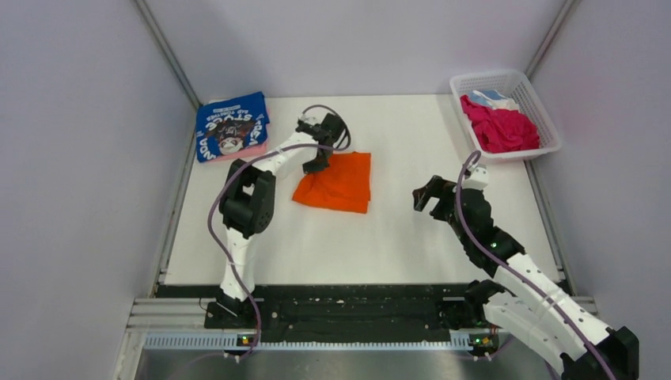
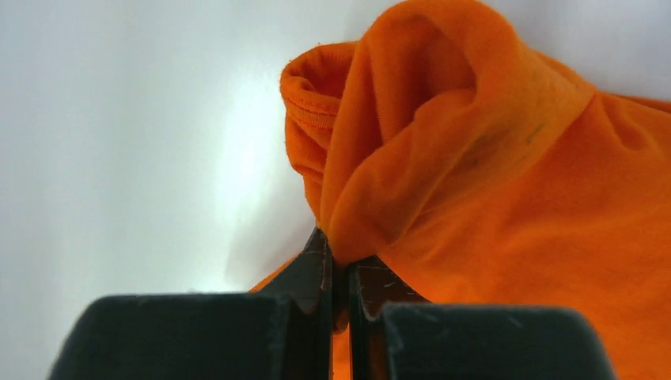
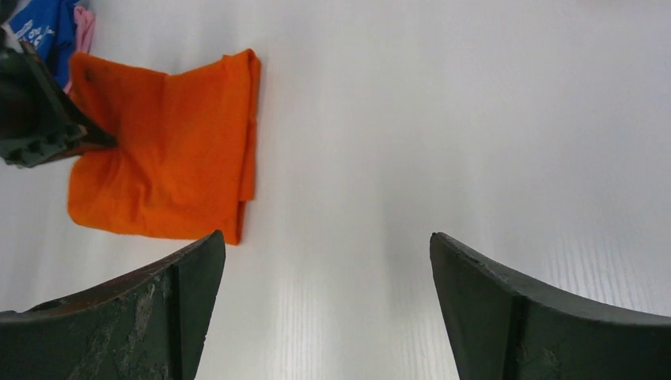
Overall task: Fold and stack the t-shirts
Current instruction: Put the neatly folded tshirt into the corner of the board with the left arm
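Observation:
The blue t-shirt (image 1: 232,127) lies to my left gripper's left in the top view. My left gripper lifts the folded orange one next, carries it over and releases it on top.
A folded bright orange t-shirt (image 1: 340,182) lies in the middle of the table. My left gripper (image 1: 317,162) is shut on the middle of its left edge; in the left wrist view the cloth (image 2: 490,182) bunches up from between the closed fingers (image 2: 339,261). The shirt also shows in the right wrist view (image 3: 166,154). My right gripper (image 1: 426,198) is open and empty, off to the right of the shirt, its fingers (image 3: 158,309) wide apart above bare table. A folded blue t-shirt with white lettering (image 1: 232,125) lies on a pink one (image 1: 245,150) at the back left.
A white lattice basket (image 1: 538,111) at the back right holds magenta (image 1: 500,127) and light-blue (image 1: 490,96) shirts. Grey walls close in the table on the left, back and right. The arm bases stand on a black rail (image 1: 356,309) at the near edge.

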